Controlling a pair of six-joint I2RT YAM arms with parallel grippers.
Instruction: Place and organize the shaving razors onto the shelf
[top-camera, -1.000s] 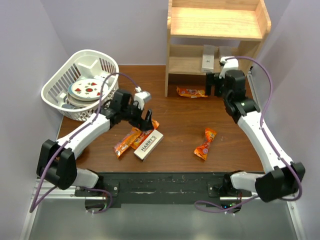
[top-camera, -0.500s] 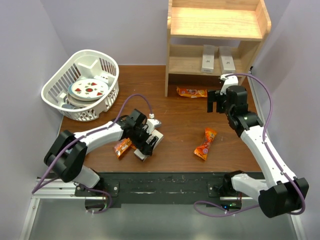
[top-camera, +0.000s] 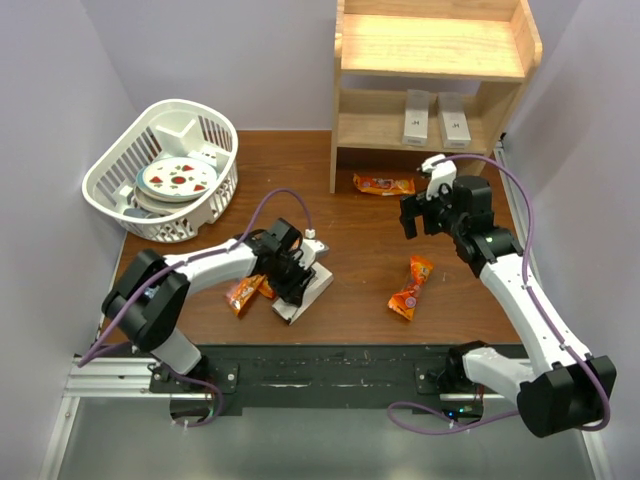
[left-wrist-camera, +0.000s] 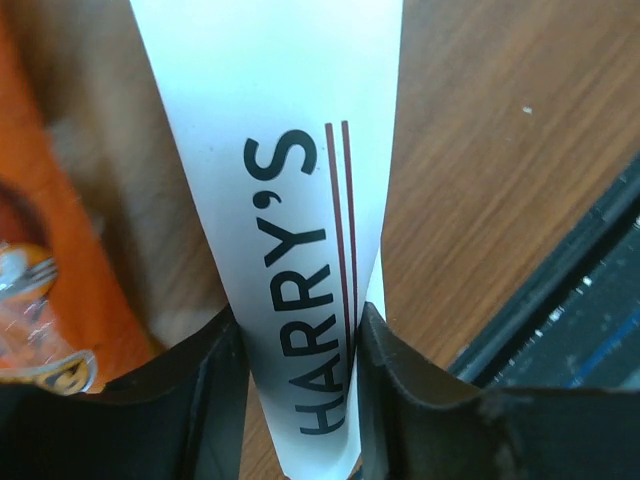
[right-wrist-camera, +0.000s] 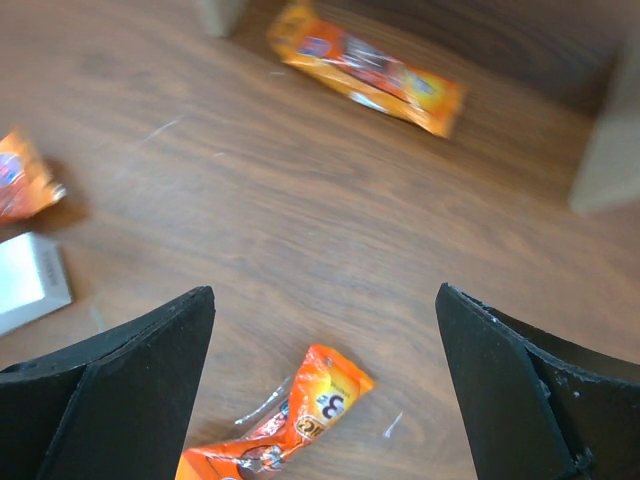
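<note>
The held box's loose end is below my right gripper, to its left in the top view. I will move my right gripper down, back and across to that loose end next.
Two shaving razors, white boxes, stand side by side on the lower level of the wooden shelf. A third razor box lies on the table at front left. My left gripper is shut on it. In the left wrist view the "HARRY'S" box runs between the black fingers, which press both of its long sides. My right gripper hangs open above the table in front of the shelf, with nothing between its fingers.
Orange snack packets lie by the shelf's foot, at right centre and beside the held box. A white slatted basket with plates stands at the back left. The table's front edge runs close in front of the left gripper.
My left gripper came down over the table's razor box and closed on its sides. The right arm drew back from the shelf, leaving a second box on the lower level.
</note>
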